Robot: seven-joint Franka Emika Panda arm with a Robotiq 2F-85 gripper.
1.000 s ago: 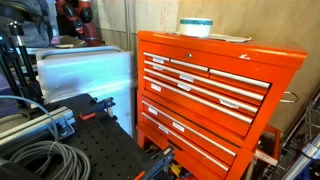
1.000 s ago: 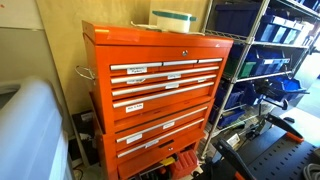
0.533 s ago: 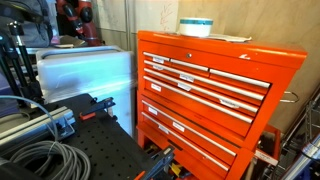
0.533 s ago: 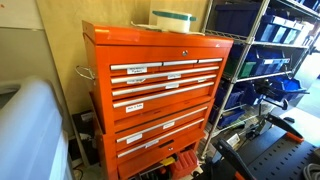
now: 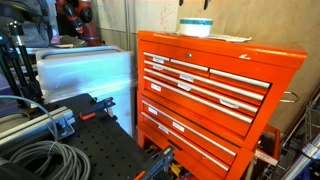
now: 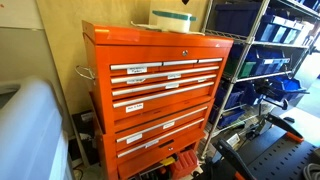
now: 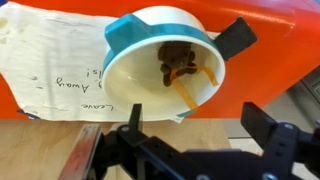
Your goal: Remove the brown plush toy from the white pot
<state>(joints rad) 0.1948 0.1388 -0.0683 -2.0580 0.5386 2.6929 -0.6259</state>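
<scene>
The brown plush toy (image 7: 178, 62) lies down inside the white pot, below the pot's rim, so the robot's gripper should lower into the pot and close around the toy.
The white pot (image 7: 160, 60) with its blue-green band stands on top of the orange tool chest (image 5: 215, 90); it shows in both exterior views (image 5: 195, 27) (image 6: 172, 19). The brown plush toy (image 7: 178, 62) lies inside the pot, with orange strips beside it; it is hidden in both exterior views. My gripper (image 7: 195, 125) hangs above the pot, open and empty, its two black fingers spread wide. In an exterior view only its fingertips (image 5: 195, 3) show at the top edge, right over the pot.
A handwritten paper sheet (image 7: 50, 60) lies under the pot on the chest top. A dark flat piece (image 7: 238, 35) sits beside the pot. Wire shelving with blue bins (image 6: 265, 60) stands next to the chest. A plastic-wrapped white block (image 5: 85, 75) and cables (image 5: 40, 160) lie nearby.
My gripper's fingertips have come down into view at the top edge of an exterior view, above the pot. The pot and chest have not moved.
</scene>
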